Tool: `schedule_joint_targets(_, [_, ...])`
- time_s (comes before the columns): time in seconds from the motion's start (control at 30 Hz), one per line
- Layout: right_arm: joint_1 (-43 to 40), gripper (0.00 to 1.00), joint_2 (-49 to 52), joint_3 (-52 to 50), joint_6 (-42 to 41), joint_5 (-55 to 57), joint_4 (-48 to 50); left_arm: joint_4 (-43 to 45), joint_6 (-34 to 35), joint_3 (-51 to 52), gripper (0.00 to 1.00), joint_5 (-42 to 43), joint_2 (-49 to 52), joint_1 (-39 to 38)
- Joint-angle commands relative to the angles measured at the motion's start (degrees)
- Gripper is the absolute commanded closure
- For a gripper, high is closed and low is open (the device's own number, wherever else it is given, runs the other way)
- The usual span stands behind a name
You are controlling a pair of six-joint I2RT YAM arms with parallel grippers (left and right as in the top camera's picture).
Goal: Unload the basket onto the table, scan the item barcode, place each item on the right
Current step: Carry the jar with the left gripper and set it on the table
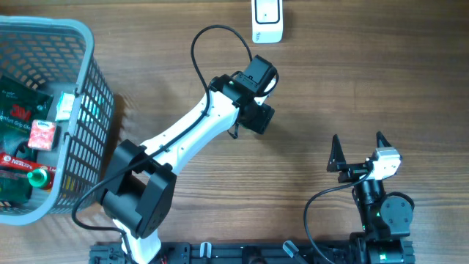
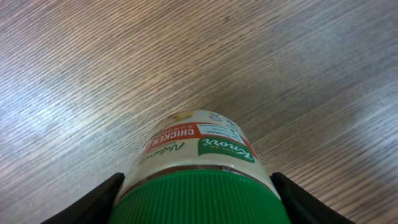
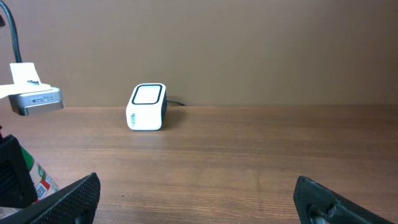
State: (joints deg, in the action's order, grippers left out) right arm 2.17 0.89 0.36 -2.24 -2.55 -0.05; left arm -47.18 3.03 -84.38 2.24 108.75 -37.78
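The robot's left gripper will move down, back and to the right in the overhead view and let go of the jar (image 2: 196, 146), because bare wooden table is below the gripper that way.
A Knorr chicken jar (image 2: 196, 146) with a white label and a ribbed green lid (image 2: 202, 199) fills the bottom of the left wrist view. My left gripper (image 2: 198, 182) is shut on it, one black finger (image 2: 102, 196) on each side just below the lid. From overhead that gripper (image 1: 256, 103) is mid-table, hiding most of the jar. The white barcode scanner (image 1: 267, 20) stands at the far edge, also visible as scanner (image 3: 147, 107) in the right wrist view. My right gripper (image 1: 359, 150) stands open and empty near the front right.
A grey mesh basket (image 1: 95, 66) at the left edge holds several packaged goods. The left arm (image 1: 183, 132) runs diagonally from the front edge to mid-table. Bare wooden table lies between the left gripper and the scanner.
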Motion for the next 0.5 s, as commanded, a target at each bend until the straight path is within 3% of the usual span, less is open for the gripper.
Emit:
schedule_joint_targets(0.0, [0.2,0.0,-0.5,-0.1,0.7,-0.5,0.1,0.7,-4.3,-0.7,0.42,3.1,0.9,-0.6])
schedule_joint_targets(0.47, [0.2,0.0,-0.5,-0.1,0.7,-0.5,0.1,1.9,-13.2,-0.7,0.42,3.0,6.5,-7.1])
